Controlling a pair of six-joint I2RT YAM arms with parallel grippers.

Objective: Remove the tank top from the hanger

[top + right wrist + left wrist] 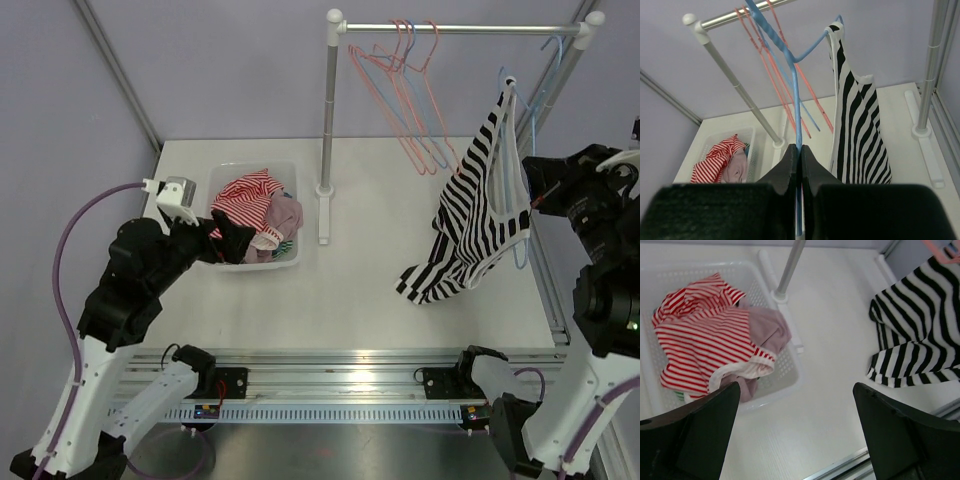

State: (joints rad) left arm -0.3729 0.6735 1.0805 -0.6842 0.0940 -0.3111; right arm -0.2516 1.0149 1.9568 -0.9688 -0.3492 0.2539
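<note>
The tank top's white strap [510, 85] is still looped over the blue hanger's far end, so I should raise my left gripper next and then bring it across to the strap.
The black-and-white striped tank top [475, 215] hangs by both straps from a blue hanger [797, 100] at the right of the rack. Its hem droops close to the table. It also shows in the right wrist view [855, 135] and the left wrist view [920, 335]. My right gripper [537, 200] [800, 147] is shut on the blue hanger's bar, just right of the tank top. My left gripper [218, 245] [796, 386] is open and empty, high above the table by the basket, well left of the tank top.
A white basket [290, 175] [790, 375] of red-striped and pink clothes stands at the left. The rack's left pole [328, 120] stands mid-table with its rail [460, 28] across the back. Pink hangers [400, 90] hang on the rail. The right post [925, 75] stands by the table edge.
</note>
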